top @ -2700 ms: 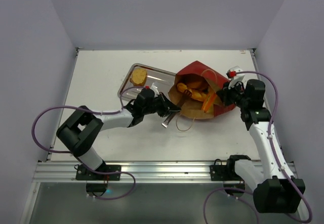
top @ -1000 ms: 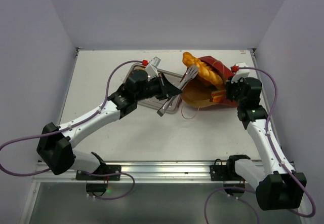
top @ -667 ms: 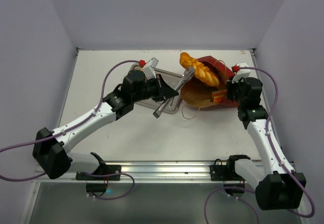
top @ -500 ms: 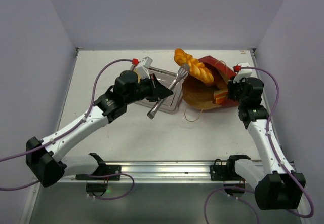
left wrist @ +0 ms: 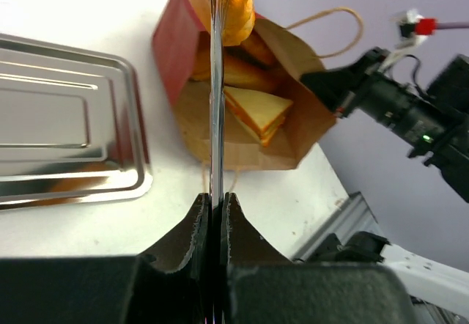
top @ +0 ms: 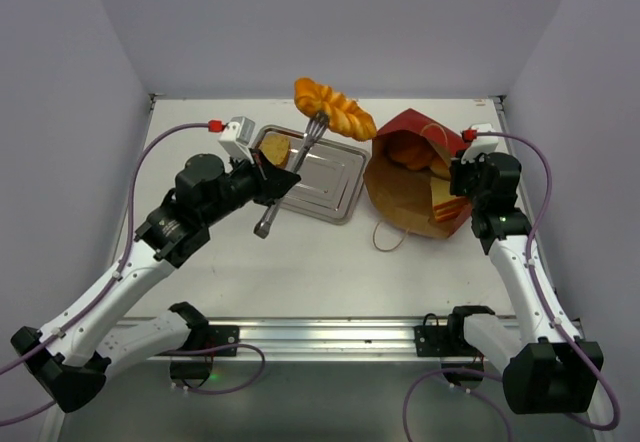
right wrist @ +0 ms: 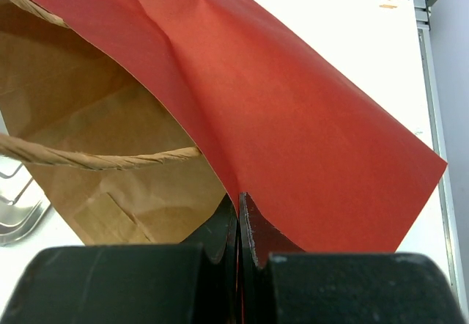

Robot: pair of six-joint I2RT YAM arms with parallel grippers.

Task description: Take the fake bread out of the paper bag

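Observation:
My left gripper moves down next until the twisted bread rests on the tray's empty far part [left wrist: 47,97]. It then opens the tongs [left wrist: 215,104] to release the bread, since the tray lies below it.
A twisted golden piece of fake bread [top: 333,108] hangs in the air in the jaws of metal tongs [top: 296,167], above the far edge of the metal tray [top: 335,194]. My left gripper [top: 274,186] is shut on the tongs' arms [left wrist: 215,104]. The red paper bag [top: 418,184] lies open beside the tray, with more bread [top: 408,152] and pale slices [left wrist: 253,111] inside. My right gripper [right wrist: 238,205] is shut on the bag's red wall [right wrist: 293,111] at its rim. A round loaf [top: 275,148] sits on the tray.
One of the bag's string handles [top: 390,236] trails onto the white table [top: 200,132] toward the near side; the other stands up at the bag's mouth. Grey walls close in the table on three sides. A metal rail [top: 320,334] runs along the near edge by the arm bases.
The left arm has pulled the tongs with the twisted bread up out of the bag and swung them left over the tray. The right gripper has kept hold of the bag.

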